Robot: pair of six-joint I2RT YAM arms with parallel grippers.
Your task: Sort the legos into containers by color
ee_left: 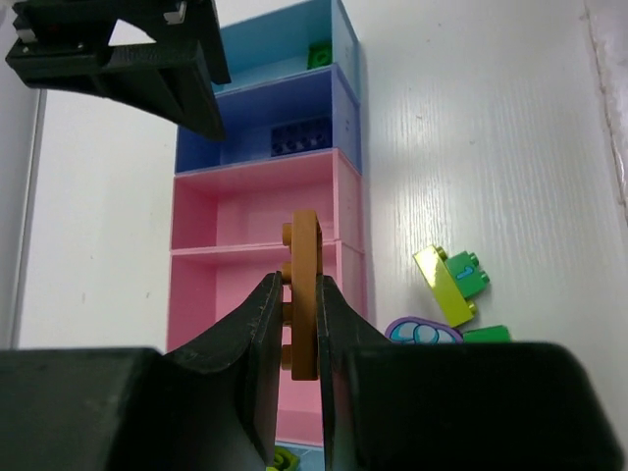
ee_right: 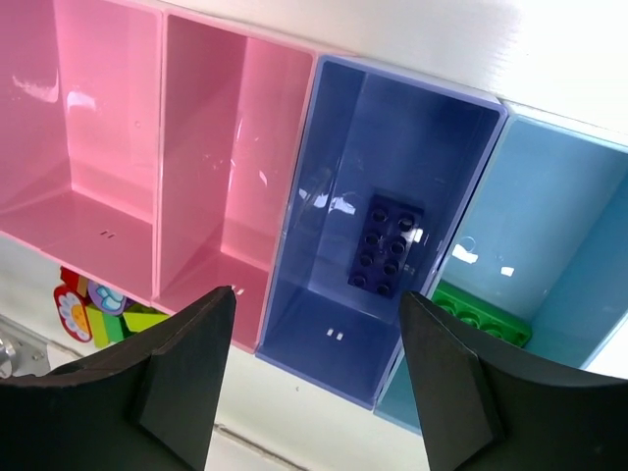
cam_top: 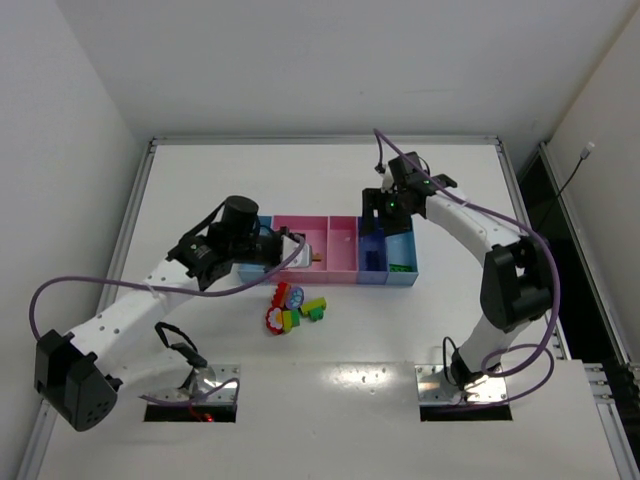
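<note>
My left gripper turns and swings past the divider over the narrow pink bin (cam_top: 343, 244) (ee_left: 265, 208) next, to release the flat orange lego, since the bin is empty.
My left gripper (ee_left: 299, 294) is shut on a flat orange lego (ee_left: 304, 265), held on edge above the wide pink bin (ee_left: 235, 211) of the containers (cam_top: 343, 250). My right gripper (ee_right: 316, 297) hangs open and empty over the periwinkle bin (ee_right: 343, 324), where a dark purple lego (ee_right: 390, 245) lies. A green lego (ee_right: 481, 314) rests in the light blue bin next to it. Loose legos sit in a pile (cam_top: 295, 308) on the table in front of the bins: a lime brick (ee_left: 444, 285), a green brick (ee_left: 469, 275) and a purple rounded piece (ee_left: 424, 331).
The narrow pink bin (ee_right: 221, 196) has nothing in it. A lime piece (ee_left: 280, 456) shows in the near light blue bin below my left fingers. The right gripper's black body (ee_left: 128, 59) hangs above the far bins. White walls close in the table's back and sides.
</note>
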